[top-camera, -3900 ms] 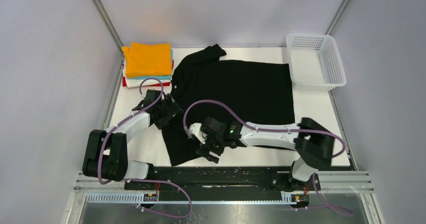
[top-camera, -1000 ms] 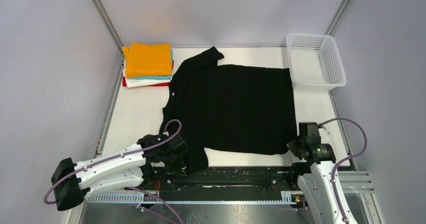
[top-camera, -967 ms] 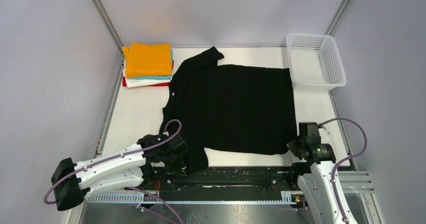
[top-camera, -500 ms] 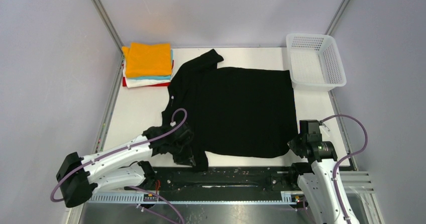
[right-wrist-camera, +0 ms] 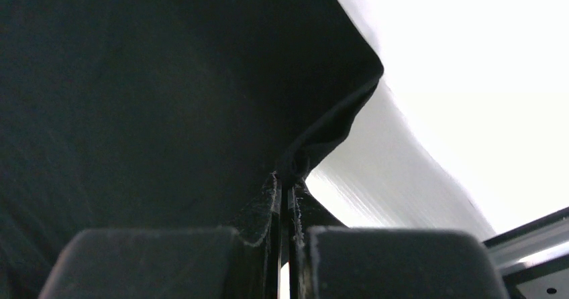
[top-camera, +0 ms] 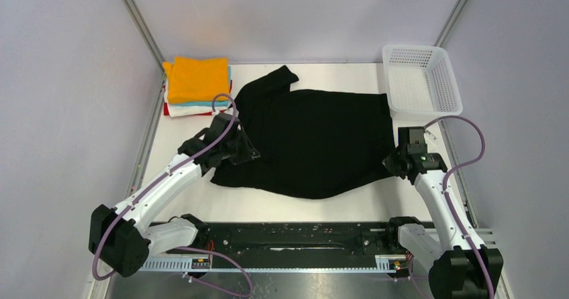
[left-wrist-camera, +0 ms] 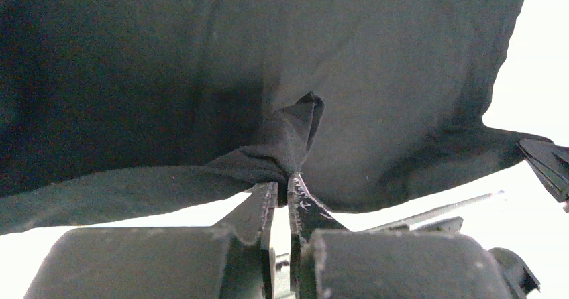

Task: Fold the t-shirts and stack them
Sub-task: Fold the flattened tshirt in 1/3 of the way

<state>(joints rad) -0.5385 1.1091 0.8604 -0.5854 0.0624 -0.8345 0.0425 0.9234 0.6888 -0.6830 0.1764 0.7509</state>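
Note:
I should carry the bunched fold with my left gripper away from my base and over the black t-shirt beside the stack, and then open the gripper.
A large black t-shirt lies across the middle of the table, its near edge lifted and drawn toward the back. My left gripper is shut on the shirt's near left part; the left wrist view shows a pinch of black cloth bunched between the fingertips of that gripper. My right gripper is shut on the shirt's near right corner, and its wrist view shows the hem caught in the gripper. Folded t-shirts sit stacked at the back left, orange on top, teal, white and red beneath.
A white mesh basket stands at the back right corner. Metal frame posts rise along both sides of the table. White tabletop shows between the shirt's lifted edge and the black rail at the arms' bases.
Both grippers have carried the black shirt's near edge away from the table's front toward the back. The left arm rose and shifted a little; the right arm swung far out to the right. Both grips held.

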